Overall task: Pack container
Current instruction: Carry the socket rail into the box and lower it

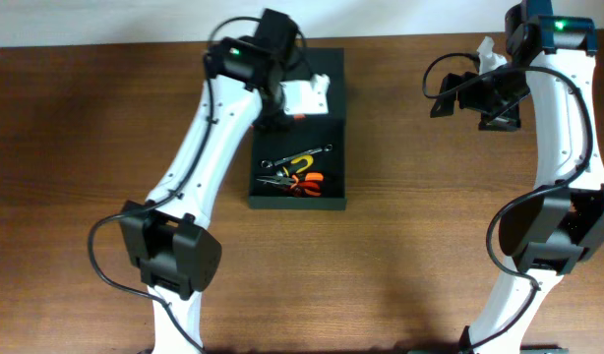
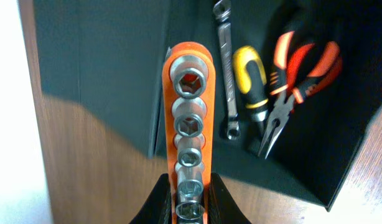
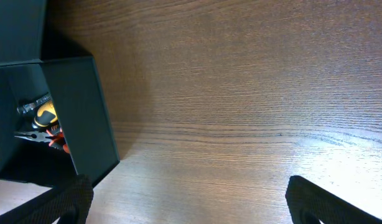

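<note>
Next, my left gripper lowers into the box, just beyond the wrench [image 2: 227, 74], and releases the orange socket bar, as the bottom of the box there is clear of tools.
The container [image 1: 297, 204] is a dark open box at the table's middle back. A wrench [image 2: 227, 74], a yellow-handled screwdriver [image 2: 250, 78] and orange pliers [image 2: 297, 81] lie on its floor [image 2: 328, 149]. My left gripper [image 2: 190, 186] is shut on an orange socket rail [image 2: 188, 93] loaded with several steel sockets, hanging over the box's far end [image 1: 292, 106]. My right gripper [image 1: 461, 93] hovers open over bare wood to the right of the box, nothing between its fingers [image 3: 315, 200]. The box's near wall [image 3: 79, 118] shows at the left of the right wrist view.
The wooden table [image 1: 430, 246] stretches around the box. Both arm bases stand at the front edge, left [image 1: 169, 251] and right [image 1: 548, 231]. A pale wall strip [image 1: 86, 20] runs along the back.
</note>
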{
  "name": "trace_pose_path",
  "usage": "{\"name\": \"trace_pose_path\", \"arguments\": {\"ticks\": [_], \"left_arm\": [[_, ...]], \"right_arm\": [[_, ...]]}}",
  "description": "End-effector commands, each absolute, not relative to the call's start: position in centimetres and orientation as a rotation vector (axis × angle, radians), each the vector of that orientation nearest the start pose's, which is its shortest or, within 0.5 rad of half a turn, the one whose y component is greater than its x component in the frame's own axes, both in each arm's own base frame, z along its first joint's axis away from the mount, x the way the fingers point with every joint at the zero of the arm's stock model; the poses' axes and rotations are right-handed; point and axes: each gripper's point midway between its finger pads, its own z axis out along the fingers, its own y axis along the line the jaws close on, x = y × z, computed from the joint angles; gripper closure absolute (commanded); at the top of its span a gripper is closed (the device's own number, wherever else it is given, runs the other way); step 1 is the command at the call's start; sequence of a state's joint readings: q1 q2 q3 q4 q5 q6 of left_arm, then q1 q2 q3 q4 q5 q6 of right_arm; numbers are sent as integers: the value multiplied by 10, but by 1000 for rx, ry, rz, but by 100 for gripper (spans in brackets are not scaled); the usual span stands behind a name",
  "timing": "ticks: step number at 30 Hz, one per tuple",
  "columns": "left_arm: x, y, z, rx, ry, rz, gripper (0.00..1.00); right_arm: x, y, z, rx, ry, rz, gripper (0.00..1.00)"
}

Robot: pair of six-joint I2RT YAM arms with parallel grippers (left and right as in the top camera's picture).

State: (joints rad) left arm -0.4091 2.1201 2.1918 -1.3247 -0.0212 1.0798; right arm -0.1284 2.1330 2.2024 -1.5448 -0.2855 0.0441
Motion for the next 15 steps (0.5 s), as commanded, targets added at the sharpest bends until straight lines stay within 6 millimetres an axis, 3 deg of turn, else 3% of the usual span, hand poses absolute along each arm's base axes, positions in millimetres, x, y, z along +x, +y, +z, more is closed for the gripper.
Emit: {"name": "trace_pose_path", "arguments": {"ticks": [1,6,15], "left_arm": [[436,-196,174,2076,1963,159,98],[433,-208,142,2121,1984,33,98],[442,-213,75,2182,2050,-30,98]], "right_arm": [[425,-6,173,223,3009,415,1],[425,-6,173,223,3009,415,1],[425,-6,173,223,3010,415,2]]}}
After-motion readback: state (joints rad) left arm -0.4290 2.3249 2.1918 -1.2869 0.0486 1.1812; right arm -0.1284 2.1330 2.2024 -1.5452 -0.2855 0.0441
